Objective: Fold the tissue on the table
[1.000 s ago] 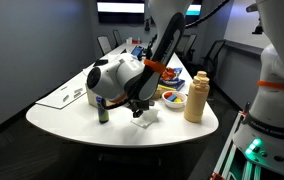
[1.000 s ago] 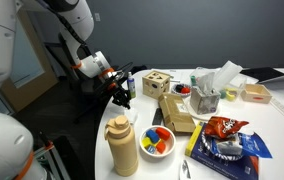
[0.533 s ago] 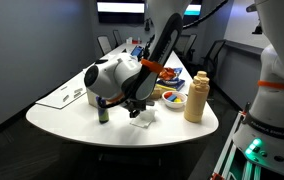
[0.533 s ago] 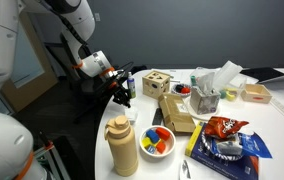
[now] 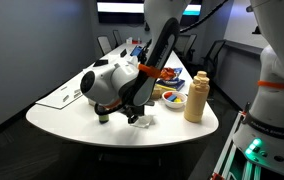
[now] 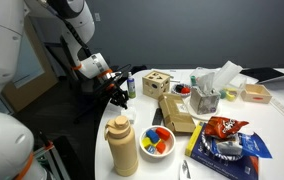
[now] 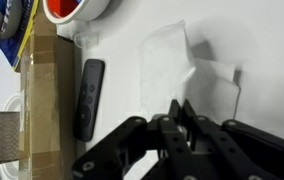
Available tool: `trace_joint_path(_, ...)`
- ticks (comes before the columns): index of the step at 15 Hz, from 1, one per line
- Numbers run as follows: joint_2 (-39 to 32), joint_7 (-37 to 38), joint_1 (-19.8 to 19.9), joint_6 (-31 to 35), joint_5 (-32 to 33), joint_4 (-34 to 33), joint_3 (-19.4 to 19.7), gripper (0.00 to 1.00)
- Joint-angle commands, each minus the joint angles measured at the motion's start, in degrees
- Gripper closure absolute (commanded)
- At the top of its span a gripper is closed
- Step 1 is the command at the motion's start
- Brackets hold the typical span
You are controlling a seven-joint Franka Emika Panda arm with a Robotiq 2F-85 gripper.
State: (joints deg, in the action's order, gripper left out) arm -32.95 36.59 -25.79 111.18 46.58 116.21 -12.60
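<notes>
My gripper carries the held edge across the tissue's lower layer (image 7: pixel 218 89) away from the remote next, then opens, as the raised side leaves it partly uncovered.
The tissue (image 7: pixel 172 62) is a thin white sheet on the white table (image 7: pixel 122 40), partly creased, with one side raised and casting a shadow. In the wrist view my gripper (image 7: pixel 179 106) has its two dark fingers pressed together at the tissue's near edge. In an exterior view the gripper (image 5: pixel 135 115) is low at the table (image 5: pixel 72 125), touching the small white tissue (image 5: pixel 147 120). In an exterior view the gripper (image 6: pixel 118 93) is at the table's far-left edge, where the tissue is in plain view just under its fingertips.
A black remote (image 7: pixel 87 97) lies beside a cardboard box (image 7: pixel 42 100) near the tissue, with a white bowl (image 7: pixel 77 8) beyond. A tan bottle (image 5: pixel 195 97), a bowl of coloured pieces (image 5: pixel 172 98) and a dark can (image 5: pixel 102 114) stand close by. Paper sheets (image 5: pixel 67 96) lie further off.
The arm has come down and shifted slightly, bringing the gripper lower onto the tissue at the table top.
</notes>
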Motion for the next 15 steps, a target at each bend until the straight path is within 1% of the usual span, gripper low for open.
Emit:
trace_joint_path(1,-1.08,-1.96,-1.29,-1.06,-1.92,-2.25,-0.65,0.99)
trace_joint_path(10,-2.34,-4.83,-3.60,-3.09,-5.57,-3.62,-1.10,0.99)
trace_joint_path(14,-2.79,-5.74,-3.66,-2.30,-7.30,-3.47,-0.92,0.99)
trace_joint_path(15,-2.71,-6.26,-3.35,-1.79,-8.09,-3.45,-1.04,0.69)
